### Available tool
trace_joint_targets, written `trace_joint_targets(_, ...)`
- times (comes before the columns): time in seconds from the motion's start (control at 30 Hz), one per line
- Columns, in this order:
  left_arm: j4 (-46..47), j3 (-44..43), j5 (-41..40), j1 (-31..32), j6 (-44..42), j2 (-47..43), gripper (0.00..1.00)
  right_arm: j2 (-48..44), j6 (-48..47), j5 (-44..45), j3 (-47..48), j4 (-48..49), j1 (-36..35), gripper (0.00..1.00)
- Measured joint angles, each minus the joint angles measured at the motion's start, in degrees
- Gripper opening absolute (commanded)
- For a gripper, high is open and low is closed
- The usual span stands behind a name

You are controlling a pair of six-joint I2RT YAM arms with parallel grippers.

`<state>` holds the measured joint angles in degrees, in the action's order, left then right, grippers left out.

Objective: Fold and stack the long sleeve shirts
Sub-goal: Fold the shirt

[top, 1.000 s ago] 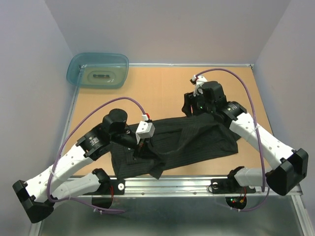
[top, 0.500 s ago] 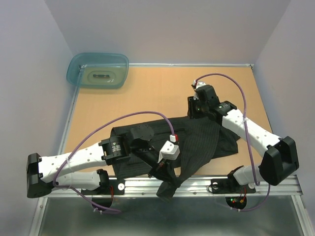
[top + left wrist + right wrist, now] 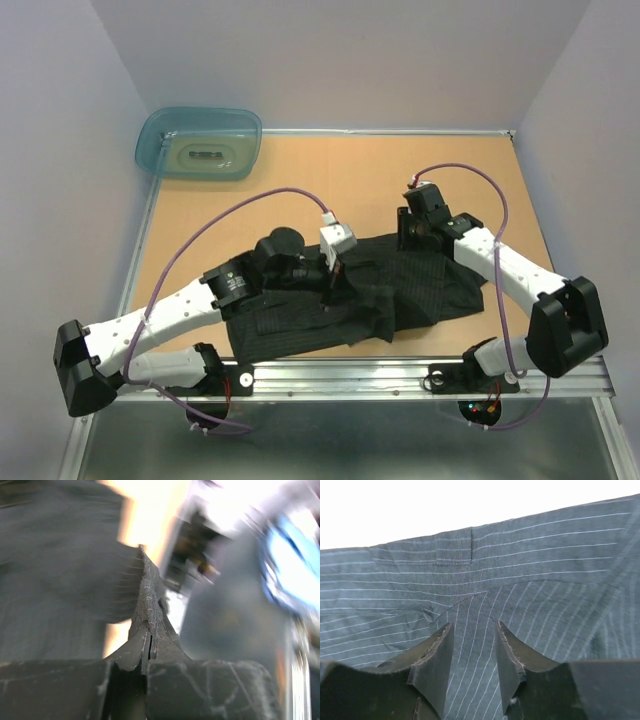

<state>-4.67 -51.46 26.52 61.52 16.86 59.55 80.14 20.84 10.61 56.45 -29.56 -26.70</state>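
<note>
My left gripper carries the hanging fold to the shirt's tub-side part (image 3: 270, 308) below it, to its left in the top view, next, then lowers and releases the fold.
The black pinstriped long sleeve shirt (image 3: 430, 285) lies crumpled across the front middle of the wooden table (image 3: 330, 180). My left gripper (image 3: 333, 280) is over the shirt's middle. In the blurred left wrist view it (image 3: 148, 587) is shut, with a fold of the shirt's cloth (image 3: 60, 580) hanging from its tips. My right gripper (image 3: 413, 238) is at the shirt's back right edge. In the right wrist view it (image 3: 472, 630) is open, its jaws apart right over the striped cloth (image 3: 520, 555), which fills that view.
A translucent teal plastic tub (image 3: 200, 143) stands at the table's back left corner. A metal rail (image 3: 340, 372) runs along the front edge, just below the shirt's hem. Grey walls close in the table on three sides.
My left gripper has swung from the front edge back to the shirt's middle, pulling the cloth that hung over the front edge onto the table. My right gripper has shifted slightly right.
</note>
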Motion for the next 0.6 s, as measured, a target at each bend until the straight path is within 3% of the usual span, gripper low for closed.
trace_joint_targets(0.1,-2.3,0.0,-3.9,-7.7,3.4,0.4,0.0,-3.3,0.6,1.2,-0.1,0.1,0.0,0.47)
trace_joint_targets(0.4,-15.0,-0.4,-7.3,-18.5,9.5,5.9,0.0,-7.8,2.4,2.6,-3.0,-0.2,0.0,0.48)
trace_joint_targets(0.6,-19.0,0.5,-8.0,-27.9,11.1,4.9,0.0,-10.1,2.8,2.4,-4.2,-0.9,0.0,0.48)
